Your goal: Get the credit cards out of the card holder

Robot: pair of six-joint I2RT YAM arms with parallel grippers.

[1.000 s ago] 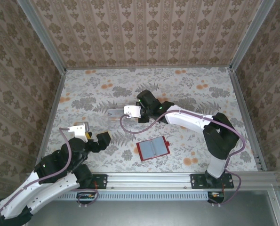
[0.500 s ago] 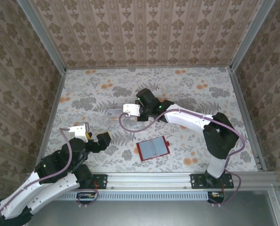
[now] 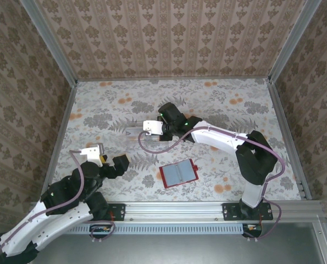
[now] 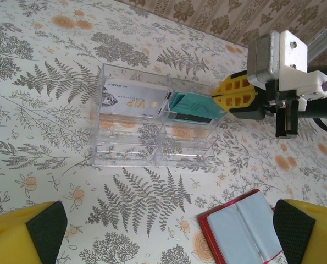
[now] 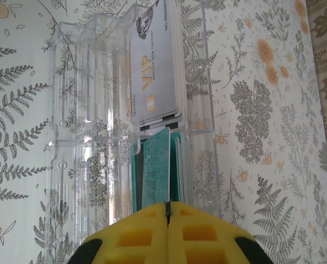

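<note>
The right gripper moves down toward the teal cards' section just below its fingers next and releases the teal card there, since that card still slants off the stack.
The red card holder lies open and flat on the table, its grey pockets up; its corner also shows in the left wrist view. My right gripper is shut on a teal credit card, which stands on edge in the clear tray among other teal cards. A silver VIP card lies in the tray's far compartment. In the top view the right gripper sits over the tray. My left gripper hangs open, left of the holder, with nothing between its fingers.
The clear tray has several compartments and stands mid-table beyond the holder. The right gripper's yellow fingers reach it from the right. Patterned walls enclose the table on three sides, and a metal rail runs along the near edge.
The right gripper has shifted slightly left over the tray, still holding the teal card. The left arm has not moved.
</note>
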